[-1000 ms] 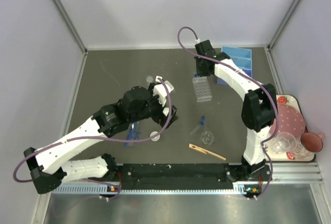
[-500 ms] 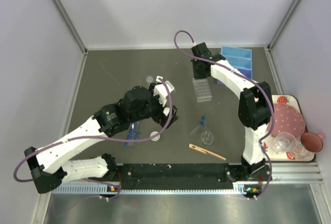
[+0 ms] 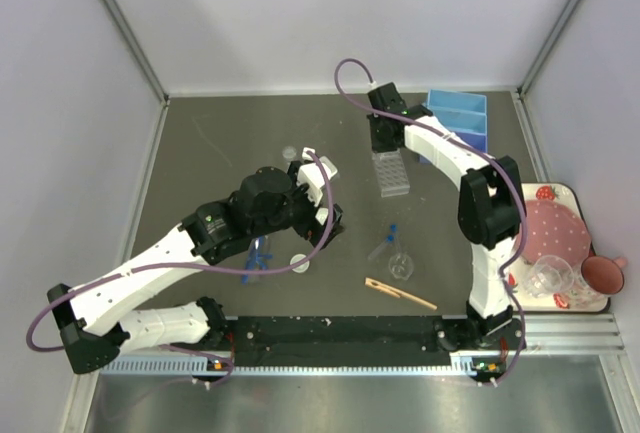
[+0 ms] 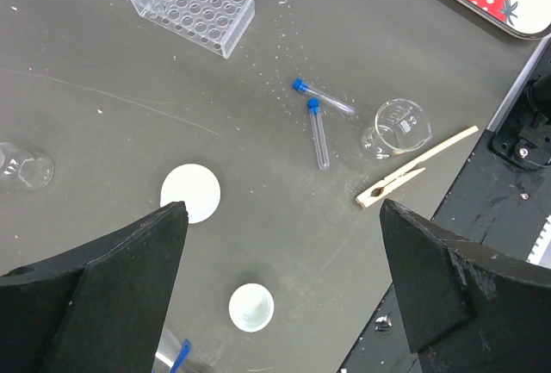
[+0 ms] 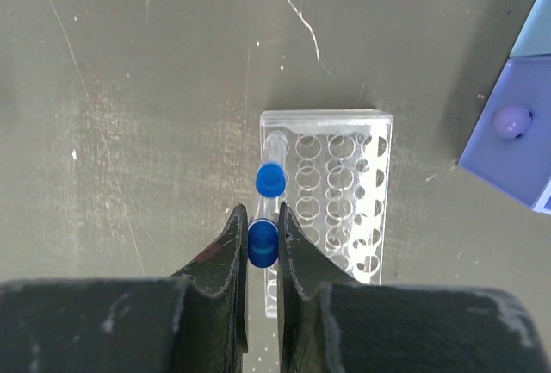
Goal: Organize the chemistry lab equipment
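Note:
The held tube is upright over the rack's column (image 3: pixel 381 160) (image 5: pixel 271 204), close to the standing capped tube. My right gripper will lower the held tube and sink it in beside that one.
My right gripper (image 5: pixel 263 237) is shut on a clear blue-capped tube (image 5: pixel 263 245), holding it upright over the left column of the clear tube rack (image 5: pixel 337 185). Another capped tube (image 5: pixel 271 180) stands in that column just beyond. In the top view the right gripper (image 3: pixel 386 145) is at the rack's far end (image 3: pixel 394 177). My left gripper (image 4: pixel 284 295) is open and empty, high above a small round dish (image 4: pixel 251 307). Two tubes (image 4: pixel 319 134), a beaker (image 4: pixel 398 125), a wooden clip (image 4: pixel 417 166) and a white dish (image 4: pixel 190 192) lie on the table.
A blue box (image 3: pixel 462 121) stands right of the rack. The strawberry-print tray (image 3: pixel 572 298) with a pink plate and cup is at the right edge. Blue tweezers (image 3: pixel 259 255) lie under the left arm. Another small beaker (image 4: pixel 22 166) sits at the left.
My right gripper has moved a little left and to the front with the tube, to over the rack's far left column. The left arm has not moved.

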Robot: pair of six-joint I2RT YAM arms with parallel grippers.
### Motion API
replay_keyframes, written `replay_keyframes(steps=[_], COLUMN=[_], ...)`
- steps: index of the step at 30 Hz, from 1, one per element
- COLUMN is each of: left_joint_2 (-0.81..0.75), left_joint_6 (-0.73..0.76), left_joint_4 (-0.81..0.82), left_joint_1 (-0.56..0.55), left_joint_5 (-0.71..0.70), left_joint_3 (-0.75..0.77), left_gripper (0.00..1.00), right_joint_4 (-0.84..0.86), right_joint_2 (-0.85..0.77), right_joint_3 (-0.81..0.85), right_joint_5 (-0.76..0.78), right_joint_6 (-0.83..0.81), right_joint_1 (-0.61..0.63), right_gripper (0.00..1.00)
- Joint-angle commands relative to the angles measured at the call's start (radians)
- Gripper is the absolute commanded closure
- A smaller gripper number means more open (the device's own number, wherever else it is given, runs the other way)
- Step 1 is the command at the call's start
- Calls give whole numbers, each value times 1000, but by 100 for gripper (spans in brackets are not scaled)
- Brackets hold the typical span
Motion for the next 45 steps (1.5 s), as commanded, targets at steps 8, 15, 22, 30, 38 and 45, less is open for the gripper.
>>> replay_keyframes(steps=[8, 15, 22, 30, 38, 45], left_joint_2=[-4, -1, 4, 2, 2, 5], left_joint_6=[-7, -7, -7, -9, -9, -9], left_joint_4=[22, 23, 22, 22, 22, 22], left_joint_1=[-3, -2, -2, -2, -2, -2], left_joint_5=[1, 1, 8, 11, 14, 15], left_joint_3=[-2, 0, 0, -2, 0, 0], left_gripper=[1, 1, 1, 1, 1, 1], right_joint_4=[37, 44, 64, 70, 72, 73], right_joint_2=[21, 13, 18, 32, 42, 53], right_joint_3=[37, 16, -15, -20, -21, -20], right_joint_5=[17, 15, 13, 7, 1, 0], right_joint_6=[9, 10, 18, 24, 24, 21], right_joint_1=[13, 11, 11, 13, 11, 13], right_gripper=[100, 100, 100, 100, 96, 94])
